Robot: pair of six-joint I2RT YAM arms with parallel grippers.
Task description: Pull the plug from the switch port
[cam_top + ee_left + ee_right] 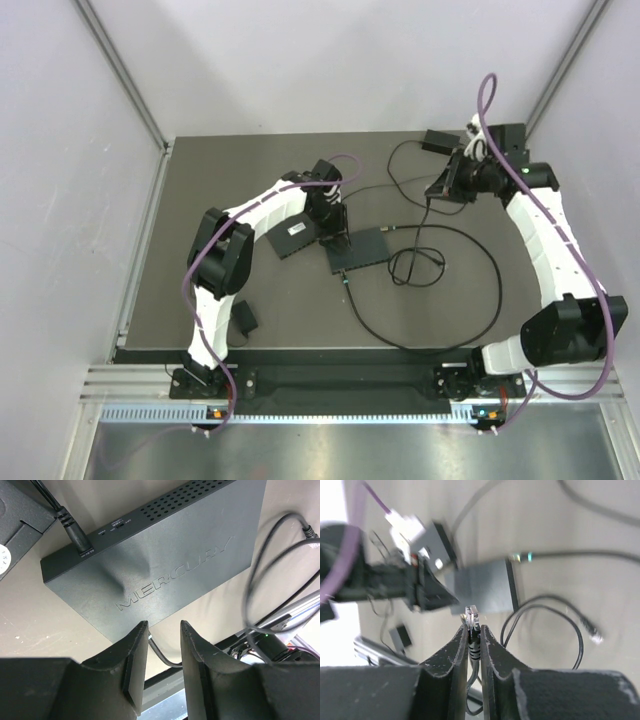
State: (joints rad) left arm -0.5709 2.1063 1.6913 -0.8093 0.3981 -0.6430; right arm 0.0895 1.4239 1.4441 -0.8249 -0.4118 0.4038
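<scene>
The network plug in my right gripper is already clear of the switch [357, 250], so my right gripper should next swing to the right in the top view, then down toward the bare table.
The dark grey switch [357, 250] lies mid-table; the left wrist view shows its top [165, 555] with a power plug [75, 532] in its side. My left gripper [337, 230] is open and empty above the switch's left end, jaws apart [162, 630]; a thin cable [160, 652] leaves the switch's near edge between them. My right gripper [438, 190] is off the table at the back right, away from the switch. It is shut [474, 630] on a clear-tipped network plug [472, 616] with its black boot between the fingers.
A black box [295, 238] lies left of the switch, a small black block [244, 320] lies near the front left, and a power adapter [437, 140] sits at the back. Black cable loops [430, 265] lie right of the switch, with a loose plug end [595, 639] on the table.
</scene>
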